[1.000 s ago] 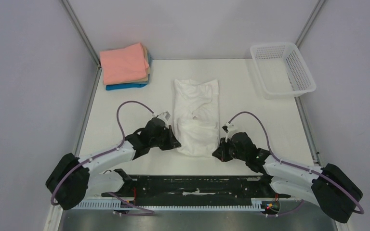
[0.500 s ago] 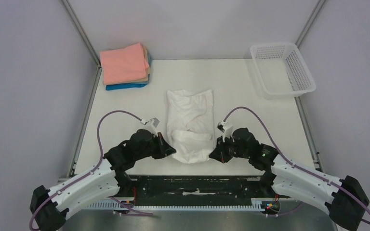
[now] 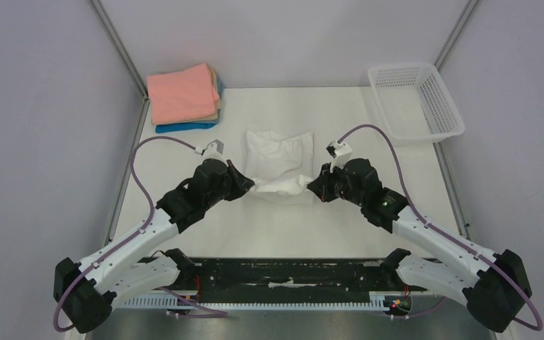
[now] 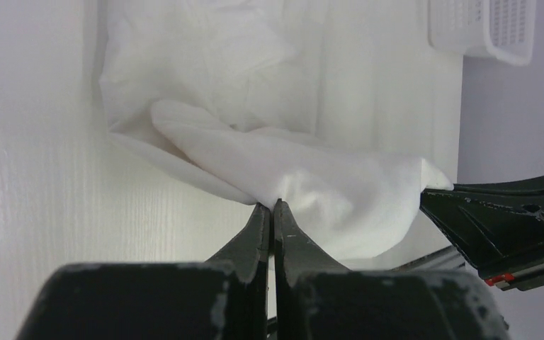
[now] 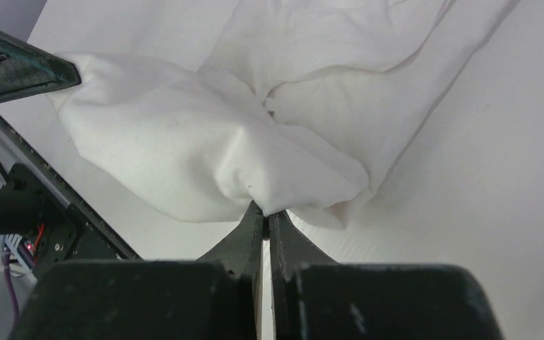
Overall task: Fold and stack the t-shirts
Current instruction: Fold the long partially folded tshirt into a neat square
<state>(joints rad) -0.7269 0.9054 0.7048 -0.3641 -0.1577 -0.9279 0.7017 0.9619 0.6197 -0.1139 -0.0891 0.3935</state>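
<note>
My left gripper carries the shirt's pinched end outward and down to the shirt's far corner by the stack (image 3: 251, 135) next, then releases it. The shirt's far half still lies uncovered.
The white t-shirt (image 3: 278, 159) lies in the middle of the table, its near end lifted and carried over the rest. My left gripper (image 3: 249, 186) is shut on its left near corner; in the left wrist view (image 4: 271, 205) the cloth (image 4: 312, 177) is pinched at the fingertips. My right gripper (image 3: 313, 187) is shut on the right near corner; in the right wrist view (image 5: 265, 211) the shirt (image 5: 184, 156) bunches above the tips. A stack of folded t-shirts, salmon-pink (image 3: 182, 92) on tan and bright blue (image 3: 184, 127), sits at the far left corner.
A white lattice basket (image 3: 416, 103) stands at the far right corner and shows in the left wrist view (image 4: 482, 28). A black rail (image 3: 290, 273) runs along the table's near edge. Grey walls close in the sides.
Both grippers have moved away from me with the shirt's near edge, lifting it and folding it over the far half. The shirt's visible length has shortened.
</note>
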